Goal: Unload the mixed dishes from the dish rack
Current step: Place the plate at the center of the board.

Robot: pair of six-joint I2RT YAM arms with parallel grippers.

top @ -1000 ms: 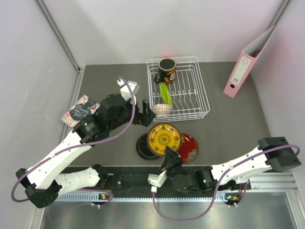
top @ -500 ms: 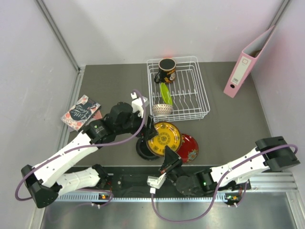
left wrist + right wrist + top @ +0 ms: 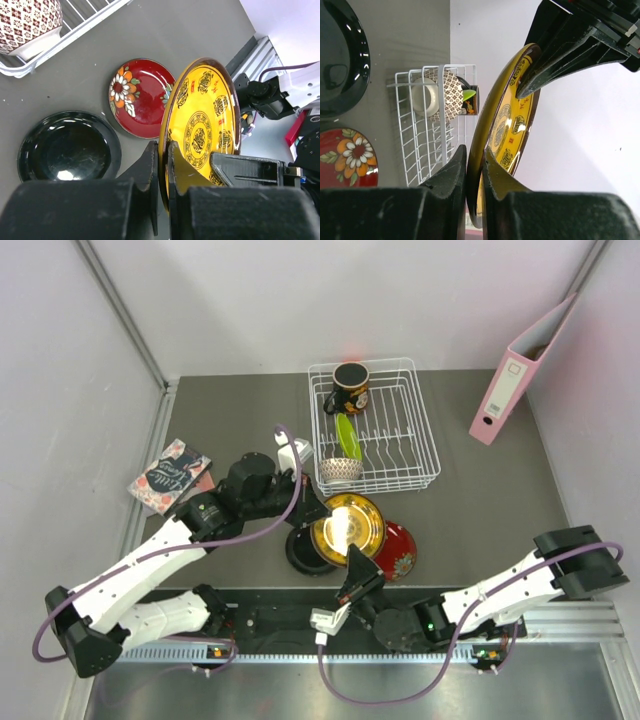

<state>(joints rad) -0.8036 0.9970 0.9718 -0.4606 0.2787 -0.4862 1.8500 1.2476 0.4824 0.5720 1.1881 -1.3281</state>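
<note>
My left gripper moves down and right in the top view to the empty tabletop past the red plate next, lowers and releases the yellow plate [image 3: 348, 525].
The yellow patterned plate [image 3: 348, 525] hangs tilted above the table, gripped from two sides. My left gripper [image 3: 313, 512] is shut on its left rim, jaws pinching the edge [image 3: 162, 147]. The near rim sits between the jaws of my right gripper [image 3: 357, 558], also shut [image 3: 474, 152]. Under it lie the glossy black plate [image 3: 298, 552] and the red floral plate [image 3: 398, 552], flat on the table. The white dish rack [image 3: 420, 440] holds the dark mug [image 3: 350, 387], the lime green plate [image 3: 347, 435] standing on edge, and the beige lattice bowl [image 3: 341, 470].
A pink ring binder [image 3: 520, 370] leans against the right wall. A small book [image 3: 168, 475] lies at the table's left edge. A metal rail [image 3: 560, 625] runs along the near edge by the arm bases.
My left gripper swung right from beside the rack's front corner to the yellow plate and shut on its rim. The plate has tipped slightly. The right gripper kept its hold.
</note>
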